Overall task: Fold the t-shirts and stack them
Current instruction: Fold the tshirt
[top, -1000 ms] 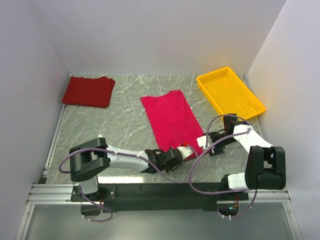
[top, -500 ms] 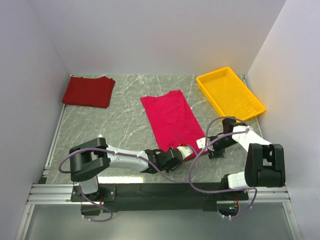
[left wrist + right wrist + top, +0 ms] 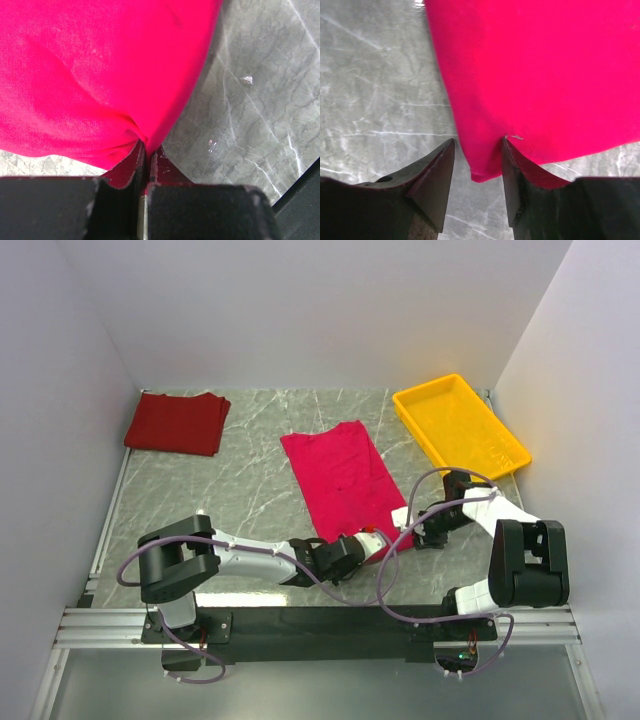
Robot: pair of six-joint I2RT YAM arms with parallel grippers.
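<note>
The crimson t-shirt still lies long, so my left gripper will next carry its pinched corner up and outward and release it at its far corner facing the maroon t-shirt.
The crimson t-shirt point(image 3: 345, 485) lies folded into a long strip in the middle of the table. My left gripper point(image 3: 368, 540) is shut on its near left corner; in the left wrist view the cloth point(image 3: 100, 75) is pinched between the closed fingers point(image 3: 127, 167). My right gripper point(image 3: 408, 522) is open at the near right corner; in the right wrist view that corner point(image 3: 485, 167) sits between the spread fingertips point(image 3: 437, 172), untouched on the left. The maroon t-shirt point(image 3: 177, 422) lies folded at the far left.
A yellow plastic tray point(image 3: 458, 425) stands at the far right, next to the right wall. White walls close in the table on the left, back and right. Purple cables loop around both arms.
My right gripper has moved down and turned a little, bringing its open fingers around the crimson shirt's near right corner. The left gripper has stayed shut on the near left corner.
</note>
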